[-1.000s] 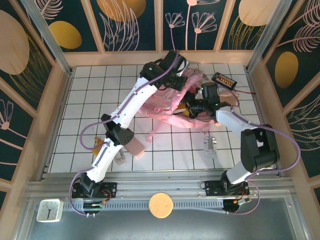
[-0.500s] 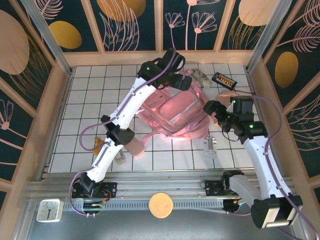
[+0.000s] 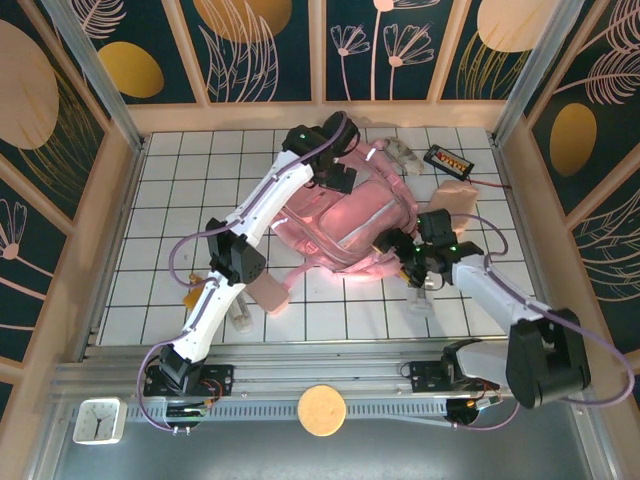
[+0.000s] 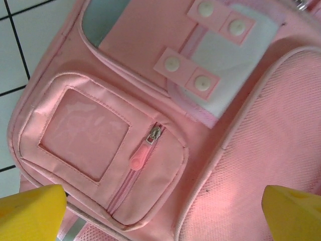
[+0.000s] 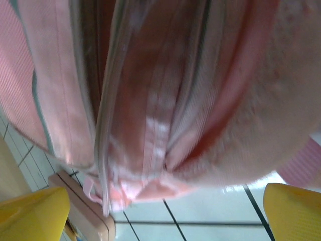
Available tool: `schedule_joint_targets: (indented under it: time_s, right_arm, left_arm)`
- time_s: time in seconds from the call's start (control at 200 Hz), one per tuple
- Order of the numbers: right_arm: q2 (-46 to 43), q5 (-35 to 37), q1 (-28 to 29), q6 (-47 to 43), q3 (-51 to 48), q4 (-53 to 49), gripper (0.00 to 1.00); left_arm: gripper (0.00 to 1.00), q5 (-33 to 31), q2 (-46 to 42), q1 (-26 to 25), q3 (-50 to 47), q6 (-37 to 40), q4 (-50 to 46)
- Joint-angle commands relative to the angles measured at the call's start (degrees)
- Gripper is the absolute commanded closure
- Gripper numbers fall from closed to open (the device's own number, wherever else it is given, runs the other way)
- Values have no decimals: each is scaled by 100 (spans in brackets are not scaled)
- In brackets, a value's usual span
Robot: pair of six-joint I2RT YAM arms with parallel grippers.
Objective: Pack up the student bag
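Observation:
The grey piped top edge [image 5: 102, 155] comes between the right gripper's open fingers next as they move outward to the bag's side, since this edge juts toward the gap between them.
The student bag [image 3: 345, 215], a big soft pink backpack, lies on the white tiled table at centre back. My left gripper [image 3: 336, 176] hovers over its far part, open. In the left wrist view the yellow fingertips [image 4: 31, 211] stand wide apart above the bag's front pocket [image 4: 125, 165] with its pink zip pull [image 4: 142, 154]; nothing is between them. My right gripper [image 3: 402, 250] is at the bag's near right edge, open. In the blurred right wrist view the bag's side [image 5: 165, 100] rises close ahead of the wide-spread yellow fingertips [image 5: 296, 211], and they hold nothing.
A black device with a cable [image 3: 447, 160] and a beige pouch [image 3: 456, 200] lie right of the bag. A white object [image 3: 420, 295] lies by the right gripper. A flat pink pencil case [image 3: 268, 295] sits near the left arm. The enclosure walls ring the table.
The left gripper has opened and let go of the bag, which now lies flatter. The right arm swung out to the right, then came back to the bag's near right edge.

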Motion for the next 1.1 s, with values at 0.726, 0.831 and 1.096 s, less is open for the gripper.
schedule_joint_targets:
  time_s: [0.726, 0.831, 1.096]
  right_arm:
    - [1451, 447, -61, -1480, 3863, 249, 100]
    - [1570, 212, -52, -1460, 4113, 228, 100]
    - [1622, 84, -59, -1478, 4315, 237, 100]
  left_arm:
    - [1, 1536, -858, 476, 1317, 134, 2623]
    - [1, 2536, -946, 469, 1318, 82, 4221]
    - [1, 4822, -291, 531, 1318, -2705, 8368]
